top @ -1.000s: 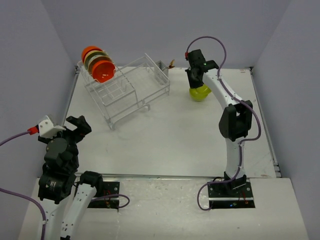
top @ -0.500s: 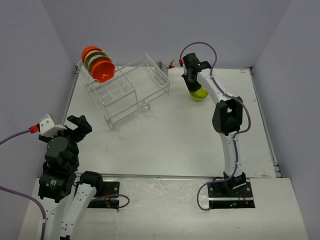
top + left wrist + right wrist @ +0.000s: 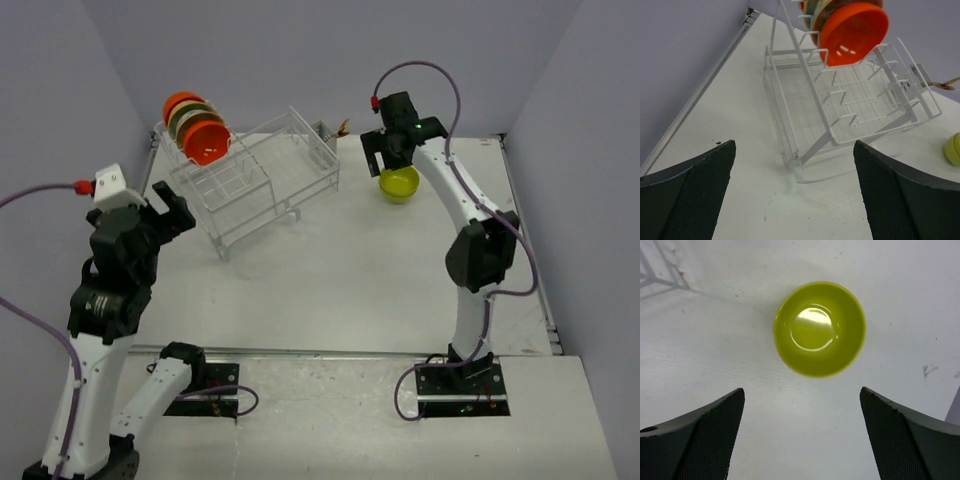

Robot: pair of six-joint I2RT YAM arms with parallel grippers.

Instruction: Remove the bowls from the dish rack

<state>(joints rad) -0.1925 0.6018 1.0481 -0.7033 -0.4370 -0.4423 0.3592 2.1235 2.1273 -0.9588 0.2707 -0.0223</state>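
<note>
I need to move my left gripper outward next and turn it onto the orange-red bowl's upper rim (image 3: 209, 123) (image 3: 861, 4), because that bowl is outward of the gripper, at the very front of the stack.
The dish rack (image 3: 262, 175) stands at the back left of the table. At its far left end several bowls stand on edge, an orange-red bowl (image 3: 206, 142) in front. The left wrist view shows the same rack (image 3: 860, 105) and orange-red bowl (image 3: 852, 32). A lime-green bowl (image 3: 399, 183) sits upright on the table, right of the rack. My right gripper (image 3: 397, 150) hovers over it, open and empty; in the right wrist view the green bowl (image 3: 819, 328) lies beyond the right gripper (image 3: 802, 390). My left gripper (image 3: 165, 212) is open near the rack's near left corner, and the left gripper (image 3: 794, 143) holds nothing.
A small side cup (image 3: 325, 132) hangs on the rack's far right corner, with a brown object (image 3: 343, 128) sticking out to its right. A metal rail (image 3: 140, 190) runs along the table's left edge. Walls close in the back and both sides.
My right gripper has opened and let go of the green bowl, which now rests on the table. The left arm has risen and swung forward towards the rack.
</note>
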